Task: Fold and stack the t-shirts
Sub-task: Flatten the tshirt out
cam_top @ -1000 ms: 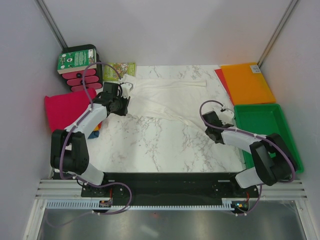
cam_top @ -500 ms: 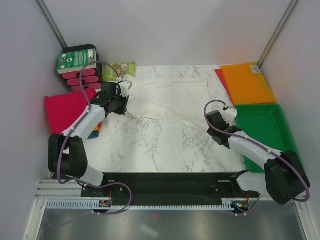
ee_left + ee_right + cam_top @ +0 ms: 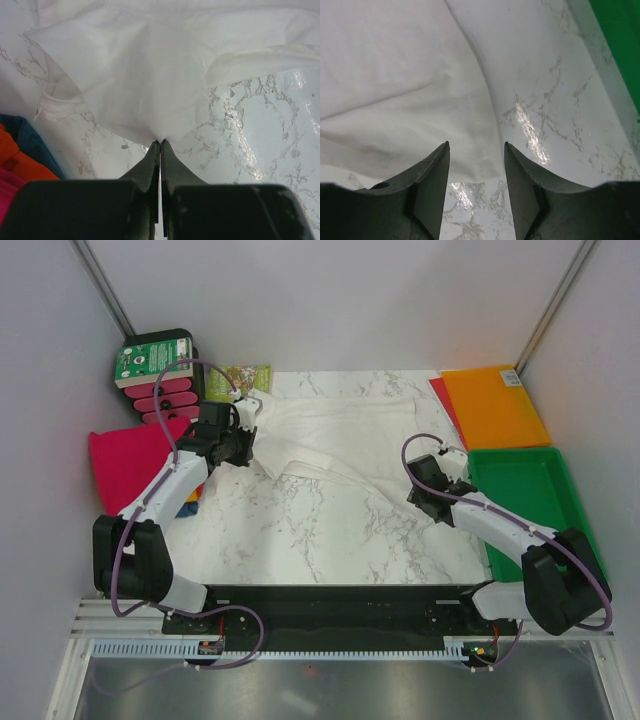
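Note:
My right gripper lowers its open fingers to the white t-shirt's near corner [image 3: 424, 517] [image 3: 489, 171] toward the green tray next and closes, since they straddle its edge.
The thin white t-shirt [image 3: 335, 430] lies wrinkled and partly spread across the back of the marble table. My left gripper [image 3: 250, 445] is shut on its left edge; in the left wrist view the cloth [image 3: 150, 75] fans out from the pinched tips [image 3: 160, 143]. My right gripper [image 3: 418, 483] stands open over the shirt's lower right corner [image 3: 420, 85], with the jaws [image 3: 476, 145] apart and nothing between them. The pile sits at the left: a magenta-pink shirt [image 3: 125, 455] with orange [image 3: 20, 162] and blue [image 3: 27, 142] folds beside it.
A flat orange sheet [image 3: 493, 405] lies at the back right over a red one [image 3: 441, 395]. A green tray [image 3: 530, 505] stands to the right of my right arm. A green and pink box [image 3: 155, 375] and a leaflet [image 3: 240, 378] are at the back left.
My right gripper has opened and let go of the shirt's corner. My left gripper has lifted its edge a little higher, and the shirt lies wider.

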Controlling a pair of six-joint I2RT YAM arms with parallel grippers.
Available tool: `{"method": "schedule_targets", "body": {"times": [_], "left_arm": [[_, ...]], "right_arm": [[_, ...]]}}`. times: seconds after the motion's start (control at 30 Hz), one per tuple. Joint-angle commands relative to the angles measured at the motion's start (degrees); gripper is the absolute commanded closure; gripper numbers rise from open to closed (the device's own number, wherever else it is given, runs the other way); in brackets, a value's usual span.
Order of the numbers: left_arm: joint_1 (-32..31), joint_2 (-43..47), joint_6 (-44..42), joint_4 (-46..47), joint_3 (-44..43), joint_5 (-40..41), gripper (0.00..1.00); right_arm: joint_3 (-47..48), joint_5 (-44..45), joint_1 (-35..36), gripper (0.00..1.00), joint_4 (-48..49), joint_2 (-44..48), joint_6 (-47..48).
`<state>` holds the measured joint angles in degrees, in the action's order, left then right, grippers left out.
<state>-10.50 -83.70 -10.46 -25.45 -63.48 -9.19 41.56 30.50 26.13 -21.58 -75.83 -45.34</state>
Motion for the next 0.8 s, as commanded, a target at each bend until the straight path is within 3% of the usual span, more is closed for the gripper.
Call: {"method": "schedule_targets", "body": {"times": [0.0, 0.43, 0.77], "left_arm": [[0.1, 0.2, 1.1, 0.6, -0.8, -1.2, 0.98], [0.1, 0.2, 1.1, 0.7, -0.1, -1.9, 0.98], [0.1, -0.1, 1.1, 0.8, -0.1, -1.7, 0.98]], "right_arm": [[-2.2, -1.9, 0.1, 0.47, -1.0, -1.1, -6.1], [-6.4, -2.6, 3.6, 0.49, -4.1, -1.8, -13.1], [-6.7, -1.5, 3.8, 0.44, -3.9, -5.9, -14.2]]}}
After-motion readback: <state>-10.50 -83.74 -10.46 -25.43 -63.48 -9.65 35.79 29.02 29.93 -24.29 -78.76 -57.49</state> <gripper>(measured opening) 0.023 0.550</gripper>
